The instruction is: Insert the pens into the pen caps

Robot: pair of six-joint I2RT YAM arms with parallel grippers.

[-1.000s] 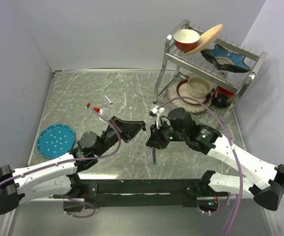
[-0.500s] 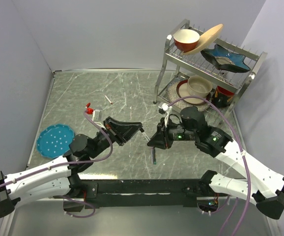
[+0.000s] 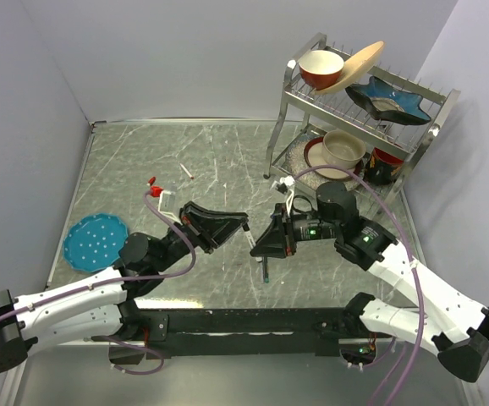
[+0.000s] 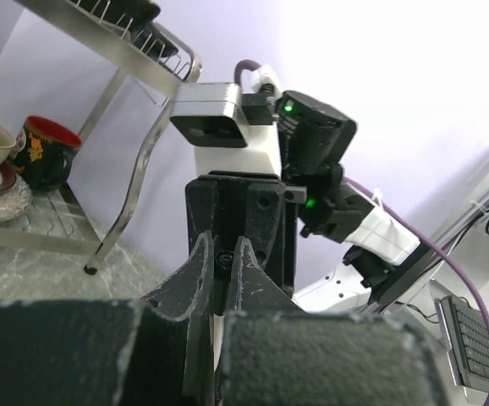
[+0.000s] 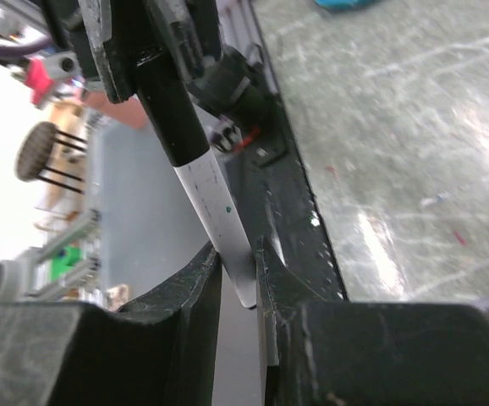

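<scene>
The robot's left gripper should next tilt downward and lower the white pen to release it onto the bare tabletop beside the dark teal pen (image 3: 264,269), because that spot is below the gripper.
My right gripper (image 5: 238,254) is shut on the end of a white pen barrel (image 5: 212,211). The barrel's far end runs into a black cap (image 5: 173,110) held in the left gripper's fingers (image 5: 109,51). In the top view both grippers meet tip to tip above the table, left (image 3: 241,222) and right (image 3: 261,245), with the white pen (image 3: 250,238) between them. My left gripper (image 4: 222,249) has its jaws nearly closed, and a white strip shows between them. A dark teal pen (image 3: 264,269) lies below the grippers. A white pen with a red tip (image 3: 187,172) and a red cap (image 3: 152,180) lie at the back left.
A metal dish rack (image 3: 414,127) with bowls and plates stands at the back right, close behind the right arm. A blue plate (image 3: 96,241) lies at the left edge. Purple cables loop over both arms.
The right arm has pulled its wrist back to the right and its gripper has dropped slightly. The left gripper has shifted a little away from it. Both hold the same things.
</scene>
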